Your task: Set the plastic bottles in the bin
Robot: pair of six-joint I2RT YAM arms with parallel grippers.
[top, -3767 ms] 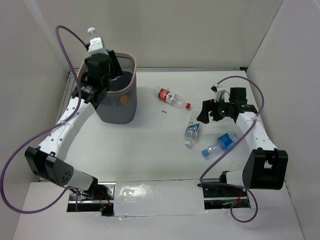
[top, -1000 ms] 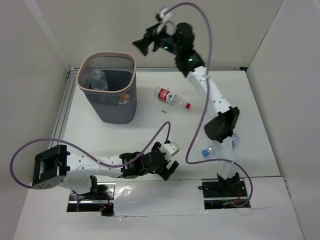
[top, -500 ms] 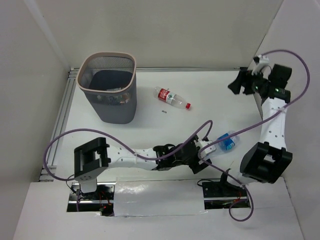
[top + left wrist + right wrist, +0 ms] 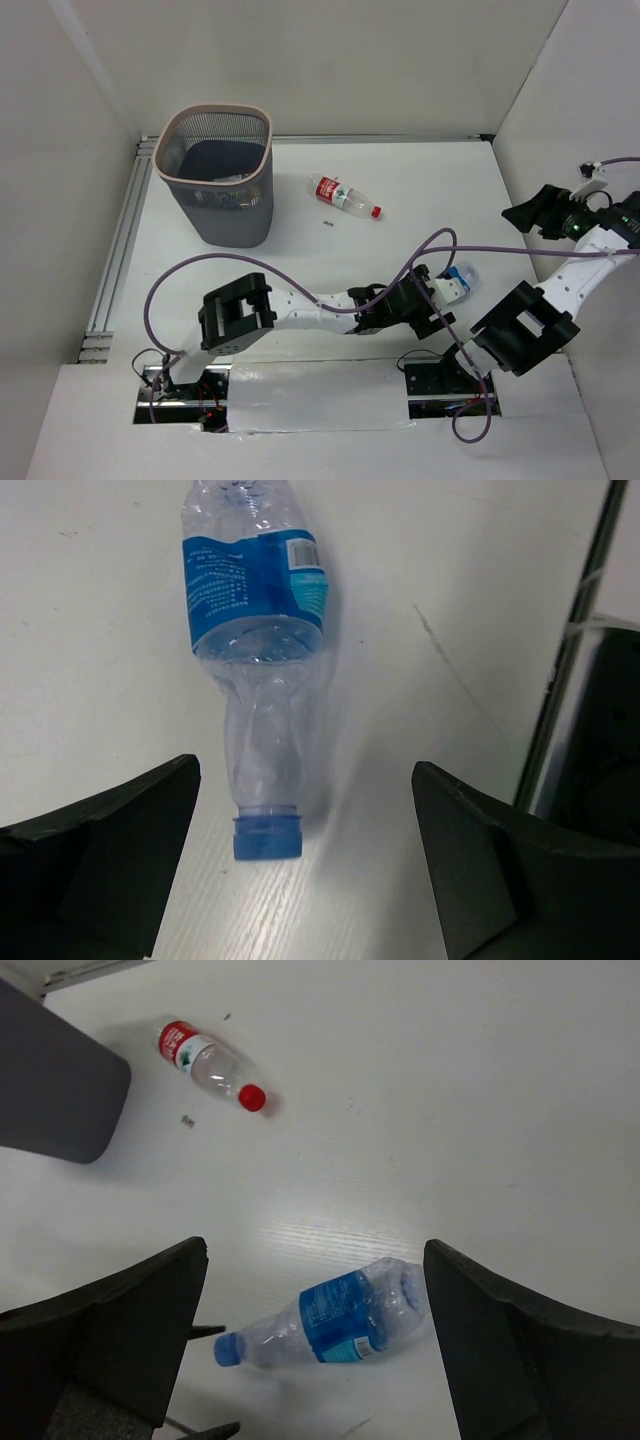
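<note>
The neck behind the blue cap lies below my left gripper, off-centre toward the left in its wrist view. The fingers come down that way around it next.
A clear bottle with a blue label and blue cap (image 4: 458, 281) lies on the table at the front right. My left gripper (image 4: 438, 300) is open and low right at its cap end. In the left wrist view (image 4: 305, 770) the bottle (image 4: 255, 590) lies between the fingers (image 4: 110, 850), cap (image 4: 268, 837) nearest. My right gripper (image 4: 512, 216) is open, empty and high at the right edge. Its wrist view (image 4: 315, 1250) looks down on the blue bottle (image 4: 330, 1325) and a red-label bottle (image 4: 205, 1060). The red-label bottle (image 4: 343, 195) lies mid-table. The mesh bin (image 4: 172, 178) stands back left with bottles dimly visible inside.
White walls close the table at the back and both sides. The left arm (image 4: 300, 305) stretches across the front of the table, its purple cable looping over it. A dark arm part (image 4: 610, 730) stands just right of the blue bottle.
My left arm left the bin, swept along the front and now reaches the blue bottle. My right arm swung from above the bin to the far right edge.
</note>
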